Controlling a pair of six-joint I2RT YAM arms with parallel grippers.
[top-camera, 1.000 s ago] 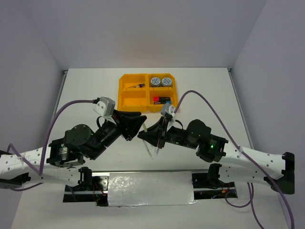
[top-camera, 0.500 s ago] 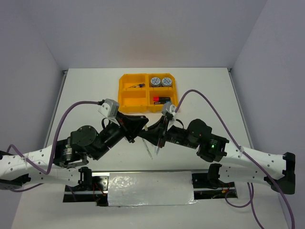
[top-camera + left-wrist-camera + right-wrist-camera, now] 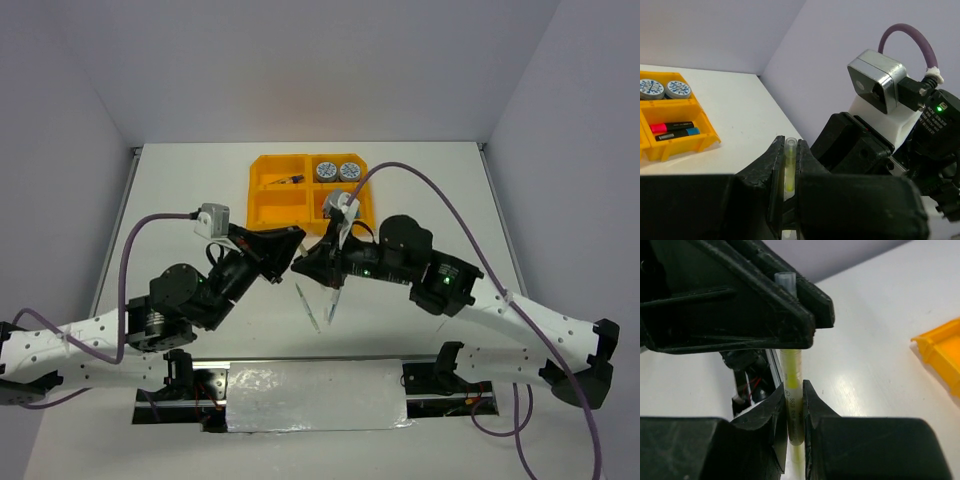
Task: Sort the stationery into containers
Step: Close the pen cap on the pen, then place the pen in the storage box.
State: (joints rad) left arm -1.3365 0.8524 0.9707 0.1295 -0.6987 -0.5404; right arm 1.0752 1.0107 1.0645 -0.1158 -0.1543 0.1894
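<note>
The right gripper will next move outward and down into the tray's empty front section [image 3: 277, 211] [image 3: 949, 347] and release the pen there, because that section lies outward and below.
The orange-yellow tray [image 3: 262, 186] stands at the back middle. It holds two tape rolls [image 3: 326, 171] [image 3: 349, 171], highlighters [image 3: 338, 209] and a small dark item [image 3: 290, 180]. My left gripper [image 3: 289, 249] and right gripper [image 3: 306, 264] meet tip to tip in front of the tray. Both are shut on the same thin pale pen with a yellow core, seen in the left wrist view [image 3: 790, 165] and the right wrist view [image 3: 794, 405]. The left fingers [image 3: 765, 315] clamp its upper end. Two pale pens [image 3: 307, 306] [image 3: 332, 304] show just below the grippers in the top view.
The tray also shows in the left wrist view [image 3: 687, 146], with tape rolls [image 3: 651, 89] and highlighters [image 3: 672, 126]. Its corner is in the right wrist view [image 3: 940, 352]. The right wrist camera [image 3: 343, 203] overhangs the tray's front edge. A foil strip [image 3: 315, 395] lies between the arm bases.
The left gripper has hardly moved and the right gripper has moved slightly back toward the tray; their tips now meet on one pen.
</note>
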